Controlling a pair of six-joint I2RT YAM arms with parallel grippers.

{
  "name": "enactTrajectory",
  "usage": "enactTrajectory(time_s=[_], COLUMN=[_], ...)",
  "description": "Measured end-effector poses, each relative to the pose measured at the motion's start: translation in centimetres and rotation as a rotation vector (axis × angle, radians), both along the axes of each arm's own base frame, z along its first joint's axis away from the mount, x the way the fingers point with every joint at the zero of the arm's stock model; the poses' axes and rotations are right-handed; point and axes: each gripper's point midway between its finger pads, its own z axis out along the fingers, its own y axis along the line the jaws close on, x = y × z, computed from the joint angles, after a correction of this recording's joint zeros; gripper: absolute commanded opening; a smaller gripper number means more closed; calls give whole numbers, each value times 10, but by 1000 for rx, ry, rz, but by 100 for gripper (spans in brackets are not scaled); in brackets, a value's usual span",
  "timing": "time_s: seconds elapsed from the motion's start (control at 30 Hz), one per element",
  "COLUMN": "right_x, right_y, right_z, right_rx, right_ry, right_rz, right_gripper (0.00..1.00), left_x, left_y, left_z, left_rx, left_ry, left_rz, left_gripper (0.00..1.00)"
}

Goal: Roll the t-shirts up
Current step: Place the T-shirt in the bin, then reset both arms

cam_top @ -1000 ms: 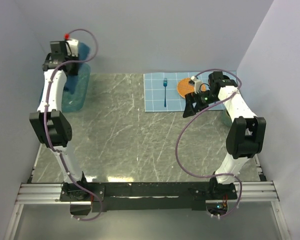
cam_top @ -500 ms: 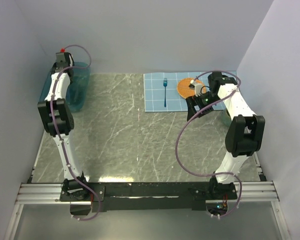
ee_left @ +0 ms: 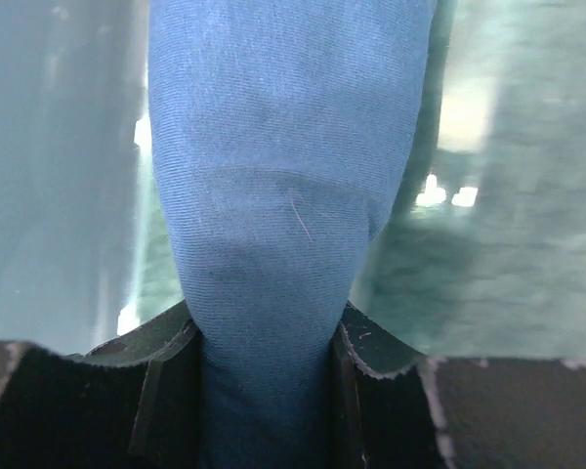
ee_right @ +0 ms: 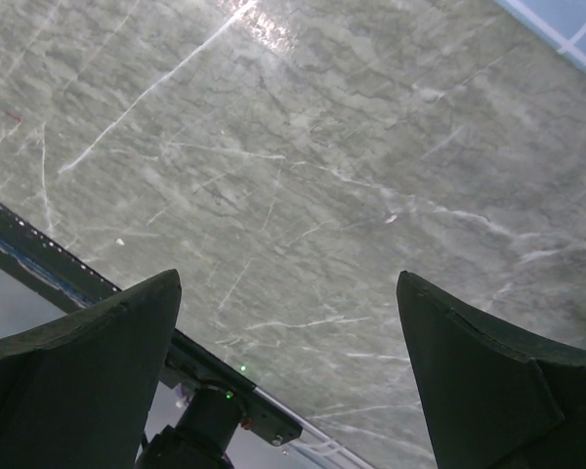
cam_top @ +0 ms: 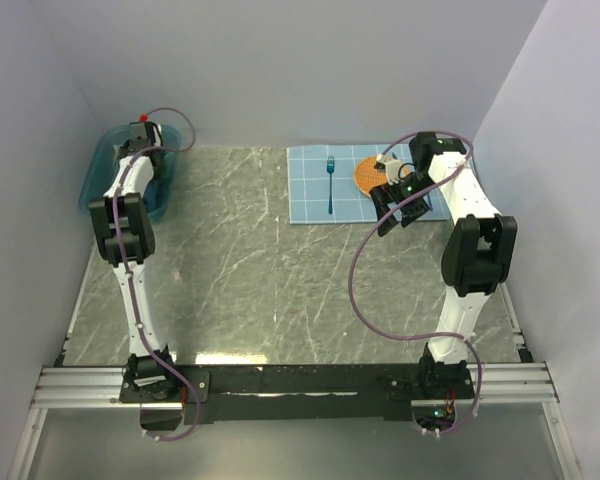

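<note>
The left gripper shifts toward the tub's side on the placemat side next and releases the t-shirt, since the bunched t-shirt already stretches inside the tub [cam_top: 98, 175].
In the left wrist view my left gripper [ee_left: 264, 342] is shut on a bunch of the blue t-shirt [ee_left: 283, 147], which stretches away from the jaws inside the see-through teal tub [ee_left: 59, 195]. In the top view the left gripper [cam_top: 145, 140] reaches down into the tub [cam_top: 98, 175] at the far left, and the shirt is hidden under the wrist. My right gripper [cam_top: 388, 213] is open and empty, held above the marble table [ee_right: 303, 166] just in front of the placemat. Its two fingers [ee_right: 88, 362] stand wide apart.
A light blue gridded placemat [cam_top: 315, 185] lies at the back right with a blue fork [cam_top: 331, 180] and an orange plate [cam_top: 368, 176] on it. Walls close in the left, back and right.
My left arm has swung right and lowered the held shirt from against the back wall down into the tub. My right arm has shifted slightly back and left, still open.
</note>
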Motion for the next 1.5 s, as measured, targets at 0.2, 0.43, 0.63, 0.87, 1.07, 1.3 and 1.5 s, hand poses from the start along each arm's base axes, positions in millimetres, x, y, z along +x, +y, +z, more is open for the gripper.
enactTrajectory(time_s=[0.2, 0.43, 0.63, 0.87, 1.07, 1.3, 1.5], right_x=[-3, -4, 7, 16, 22, 32, 33], right_y=[11, 17, 18, 21, 27, 43, 54], right_z=[-6, -10, -3, 3, 1, 11, 14], right_rx=[-4, -3, 2, 13, 23, 51, 90], right_ry=[22, 35, 2, -26, -26, -75, -84], right_rz=[32, 48, 49, 51, 58, 81, 88], right_gripper=[100, 100, 100, 100, 100, 100, 100], left_x=[9, 13, 14, 8, 10, 4, -13], left_y=[-22, -34, -40, -54, -72, -79, -108], left_z=[-2, -11, -15, -12, 18, 71, 133], left_rx=[1, -2, -40, -110, -192, -233, -341], left_ry=[-6, 9, 9, 0, -62, -126, -206], left_rz=[-63, -113, -141, -194, -239, -264, -384], left_gripper=[1, 50, 71, 87, 99, 99, 99])
